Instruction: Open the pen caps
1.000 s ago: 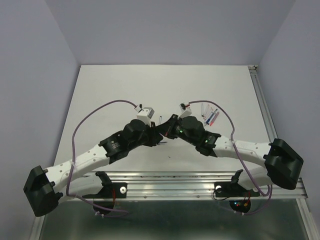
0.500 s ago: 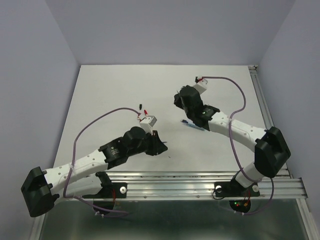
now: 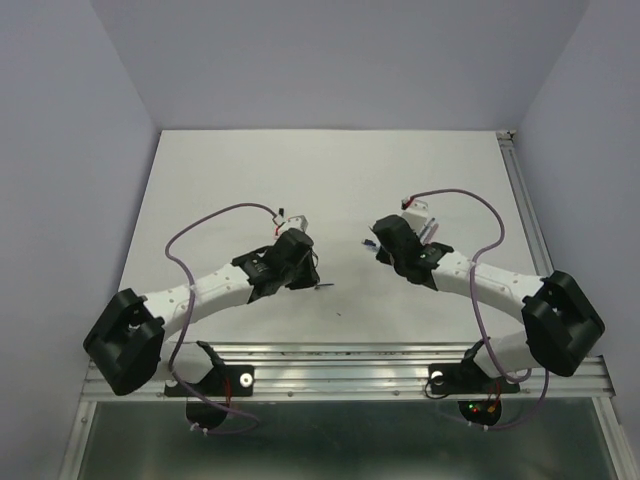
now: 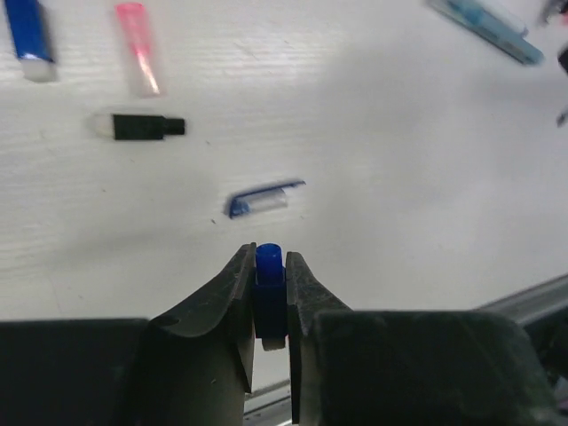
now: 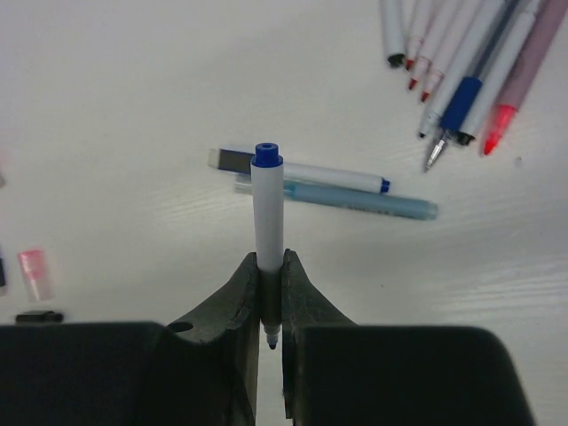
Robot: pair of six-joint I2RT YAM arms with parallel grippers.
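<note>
My right gripper should next go down toward the right in the wrist view and let go, since bare tabletop past the teal pen's end [image 5: 463, 242] lies below it that way.
In the left wrist view my left gripper [image 4: 267, 259] is shut on a stubby blue pen cap [image 4: 268, 268], held just above the table. In the right wrist view my right gripper [image 5: 271, 264] is shut on a white pen barrel [image 5: 267, 213] with a blue end, its bare nib [image 5: 272, 341] showing between the jaws. In the top view the left gripper [image 3: 312, 280] and the right gripper [image 3: 376, 246] are apart at mid-table. Loose caps lie near the left gripper: blue [image 4: 24, 27], pink [image 4: 140, 58], black [image 4: 142, 127] and blue-clear [image 4: 262, 199].
A white pen with blue ends [image 5: 302, 170] and a teal pen [image 5: 346, 197] lie just beyond the right gripper. A fan of several pens [image 5: 461, 62] lies at the far right. A pink cap [image 5: 34, 271] lies to its left. The table's metal rail [image 3: 400, 352] runs along the near edge.
One second ago both grippers met at mid-table. They have since pulled apart, the left with the blue cap and the right with the uncapped pen. The right arm swung far out and came back.
</note>
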